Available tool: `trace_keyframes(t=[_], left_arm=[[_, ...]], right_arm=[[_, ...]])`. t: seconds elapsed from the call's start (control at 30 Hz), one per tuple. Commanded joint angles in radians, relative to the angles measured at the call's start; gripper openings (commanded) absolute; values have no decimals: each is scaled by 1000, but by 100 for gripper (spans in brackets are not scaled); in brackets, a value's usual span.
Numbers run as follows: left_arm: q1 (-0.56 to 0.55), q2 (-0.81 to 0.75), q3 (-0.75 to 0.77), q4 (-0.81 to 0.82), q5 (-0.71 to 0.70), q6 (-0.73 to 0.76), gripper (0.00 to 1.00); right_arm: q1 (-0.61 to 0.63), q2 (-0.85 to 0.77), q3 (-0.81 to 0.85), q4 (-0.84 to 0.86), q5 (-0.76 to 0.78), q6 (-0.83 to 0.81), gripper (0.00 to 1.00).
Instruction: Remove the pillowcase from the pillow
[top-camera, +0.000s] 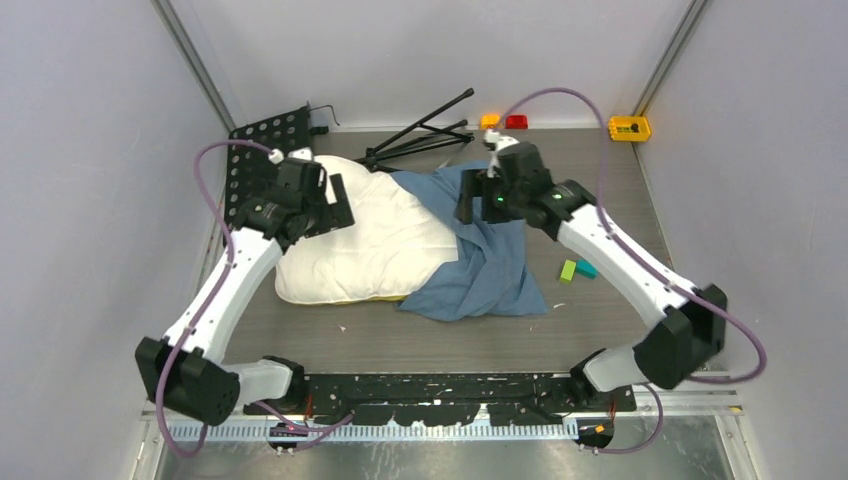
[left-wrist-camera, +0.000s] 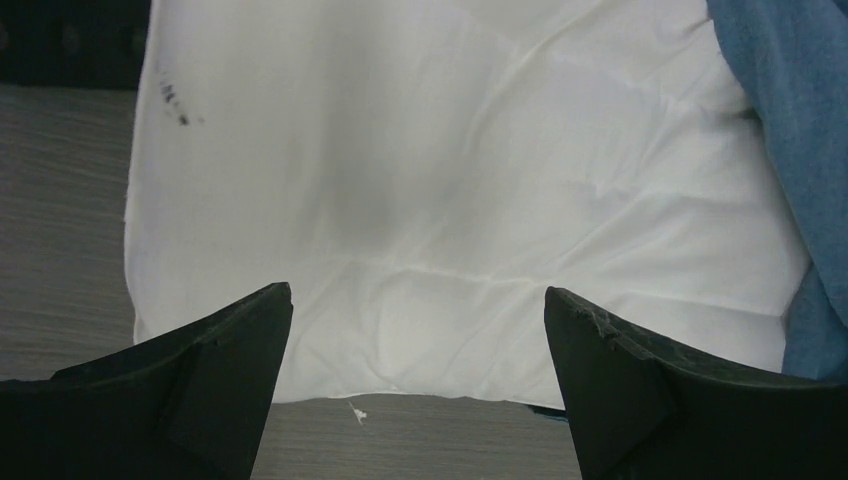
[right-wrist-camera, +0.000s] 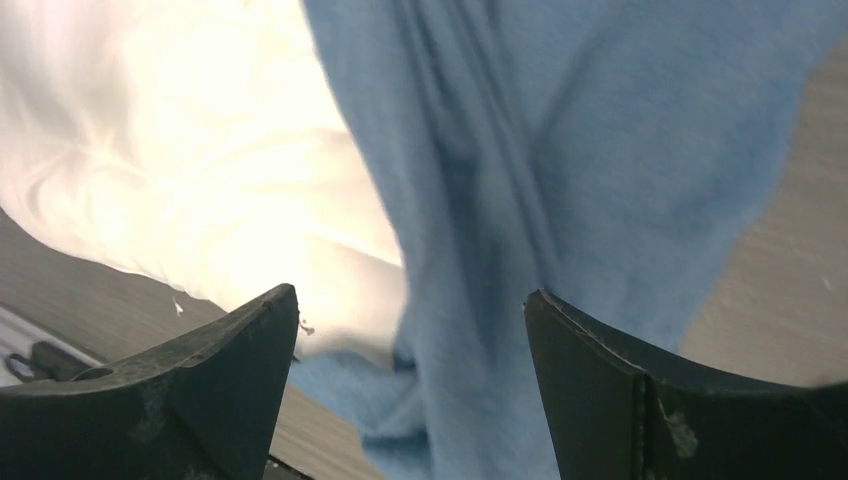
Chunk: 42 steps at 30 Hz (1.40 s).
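Observation:
My right gripper lowers and shifts toward the pillow (top-camera: 365, 245) next, onto the far part of the pillowcase's hem, because the pillowcase's folds bunch there along the white pillow.
The cream-white pillow (top-camera: 365, 245) lies left of the table's centre. The dusty blue pillowcase (top-camera: 485, 270) lies crumpled over and beside its right end; I cannot tell whether that end is still inside it. My left gripper (top-camera: 335, 205) hovers open and empty over the pillow's far left part. In the left wrist view its gripper (left-wrist-camera: 418, 300) frames the pillow (left-wrist-camera: 450, 190), with the pillowcase (left-wrist-camera: 800, 120) at the right edge. My right gripper (top-camera: 472, 198) hovers open and empty above the cloth's far part. In the right wrist view its gripper (right-wrist-camera: 410, 300) frames the pillowcase (right-wrist-camera: 560, 150) beside the pillow (right-wrist-camera: 200, 150).
A folded black tripod (top-camera: 420, 135) lies behind the pillow. A black perforated plate (top-camera: 265, 135) sits at the back left. Red and orange blocks (top-camera: 515, 122) and a yellow block (top-camera: 629, 127) stand at the back edge. Green and teal blocks (top-camera: 575, 269) lie right of the cloth.

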Motion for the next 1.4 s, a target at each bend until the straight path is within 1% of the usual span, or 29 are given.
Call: trace_keyframes(t=[0.0, 0.03, 0.1, 0.2, 0.27, 0.33, 0.4, 0.5, 0.53, 0.67, 0.73, 0.77, 0.8, 0.83, 0.9, 0.93, 0.97, 1.0, 1.07, 1.13, 1.2, 1.3, 1.37], left_arm=[[-31, 100, 59, 60, -15, 76, 100], [-31, 114, 58, 87, -21, 83, 100], [-30, 146, 79, 100, -81, 88, 100], [-17, 213, 146, 64, -229, 123, 100], [17, 262, 193, 27, -271, 130, 100], [63, 292, 214, 33, -249, 132, 100], [96, 317, 215, 65, -203, 171, 100], [110, 362, 220, 94, -153, 240, 100], [113, 380, 221, 101, -124, 248, 100], [117, 427, 191, 162, 32, 219, 100], [119, 432, 155, 210, 45, 198, 100], [124, 434, 140, 222, 41, 188, 100], [130, 438, 134, 224, 32, 180, 95], [141, 440, 130, 223, 19, 169, 73], [144, 429, 127, 210, -41, 169, 37], [144, 407, 122, 208, -61, 174, 20], [145, 387, 113, 209, -77, 176, 7], [143, 362, 105, 208, -87, 176, 1], [144, 300, 79, 216, -92, 170, 0], [144, 223, 47, 226, -83, 156, 0], [144, 141, 13, 239, -59, 145, 0], [144, 22, -34, 255, -61, 123, 0], [144, -40, -45, 250, -89, 122, 0]], right_arm=[[103, 164, 182, -18, 143, -111, 88], [109, 204, 210, -14, 153, -116, 88], [117, 283, 263, -8, 168, -131, 88], [120, 393, 336, 0, 174, -140, 88], [120, 448, 364, 22, 167, -140, 87], [120, 489, 386, 39, 159, -138, 86], [120, 523, 402, 60, 159, -136, 85], [120, 561, 427, 80, 164, -134, 82], [121, 571, 439, 82, 167, -133, 79], [119, 585, 464, 90, 212, -124, 59], [117, 566, 446, 115, 247, -118, 50], [115, 549, 429, 134, 266, -108, 41], [111, 530, 406, 153, 285, -95, 33], [103, 507, 370, 175, 309, -76, 24], [79, 453, 305, 210, 366, -25, 6], [61, 422, 272, 229, 390, 2, 1], [38, 392, 233, 244, 400, 30, 0], [10, 357, 193, 261, 397, 59, 0], [-60, 288, 121, 295, 352, 127, 0], [-141, 210, 55, 335, 274, 198, 0], [-206, 154, 0, 363, 245, 255, 0], [-280, 102, -26, 359, 244, 289, 0], [-312, 78, -17, 318, 293, 296, 0]])
